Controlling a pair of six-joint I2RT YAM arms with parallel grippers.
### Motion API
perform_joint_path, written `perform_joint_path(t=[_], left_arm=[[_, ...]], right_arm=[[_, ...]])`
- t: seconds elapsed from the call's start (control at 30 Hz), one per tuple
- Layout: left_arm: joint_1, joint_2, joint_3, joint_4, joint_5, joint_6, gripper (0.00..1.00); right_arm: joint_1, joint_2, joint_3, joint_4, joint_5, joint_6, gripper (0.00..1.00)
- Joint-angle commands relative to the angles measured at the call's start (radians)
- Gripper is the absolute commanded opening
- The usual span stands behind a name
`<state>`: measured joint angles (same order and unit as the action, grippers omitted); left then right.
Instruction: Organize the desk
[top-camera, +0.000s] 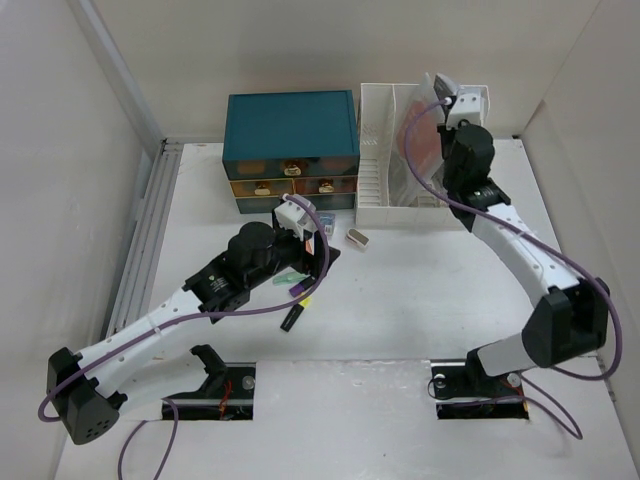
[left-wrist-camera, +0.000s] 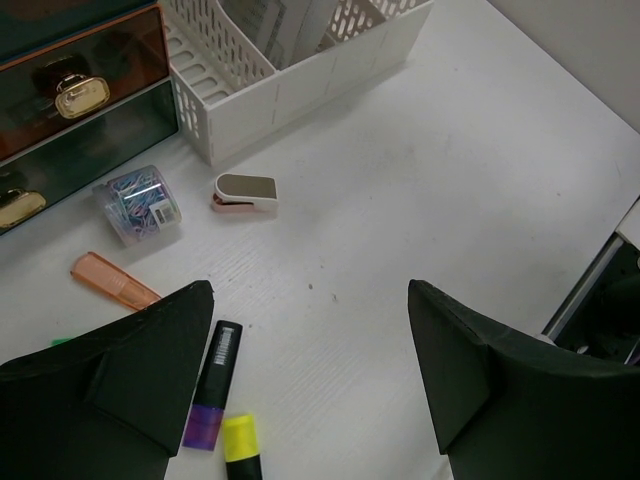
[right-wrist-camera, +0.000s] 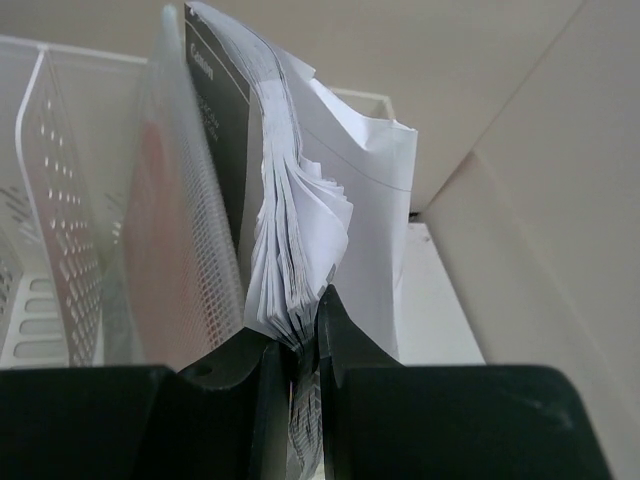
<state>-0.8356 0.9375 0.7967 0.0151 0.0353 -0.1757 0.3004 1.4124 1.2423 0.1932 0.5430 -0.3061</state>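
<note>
Next I should bring my right gripper down toward the clear folder to free the papers, as the rack slot (top-camera: 432, 190) lies below the gripper, to its left in the top view.
The white desk (top-camera: 420, 290) carries loose stationery. My left gripper (top-camera: 318, 255) hangs open and empty above it; in the left wrist view (left-wrist-camera: 310, 330) bare desk (left-wrist-camera: 420, 180) lies between its fingers. A black marker with a purple cap (left-wrist-camera: 212, 385) and a yellow highlighter (left-wrist-camera: 240, 445) lie by the left finger (left-wrist-camera: 150, 370). A small stapler (left-wrist-camera: 245, 192), a box of paper clips (left-wrist-camera: 138, 205) and an orange piece (left-wrist-camera: 113, 281) lie further out. My right gripper (right-wrist-camera: 305, 335) is shut on a stack of papers (right-wrist-camera: 290, 230) at the file rack (right-wrist-camera: 60, 200).
A teal drawer box (top-camera: 290, 150) stands at the back, and the white slotted file rack (top-camera: 385, 160) stands to its right. The stapler (top-camera: 358, 237) lies in front of the rack. Markers (top-camera: 293, 315) lie under the left arm. White walls enclose the desk.
</note>
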Motion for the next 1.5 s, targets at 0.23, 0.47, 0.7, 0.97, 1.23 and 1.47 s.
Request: perform_joint_path(t=[0.23,0.47,0.7,0.97,1.23,1.47], left_arm=[[0.001,-0.019,-0.002,0.045,-0.029,0.019,0.76],[0.001,-0.019,-0.002,0.045,-0.029,0.019,0.76],[0.001,0.000,-0.002,0.045,-0.029,0.019,0.76],[0.001,0.000,-0.002,0.045,-0.038,0.010,0.76],[0.001,0.000,-0.011,0.045,-0.048,0.010,0.80],[0.067,-0.011,-0.011,0.077,-0.070,-0.044,0.84]], right_arm=[[0.003,0.089,0.114,0.256,-0.078,0.179,0.00],[0.003,0.120,-0.006,0.418,-0.097,0.236,0.00],[-0.015,0.120,-0.095,0.483,-0.133,0.321,0.00],[0.029,0.109,-0.159,0.496,-0.081,0.331,0.00],[0.029,0.131,-0.199,0.468,-0.090,0.291,0.34],[0.039,-0.009,-0.199,0.310,-0.077,0.207,1.00]])
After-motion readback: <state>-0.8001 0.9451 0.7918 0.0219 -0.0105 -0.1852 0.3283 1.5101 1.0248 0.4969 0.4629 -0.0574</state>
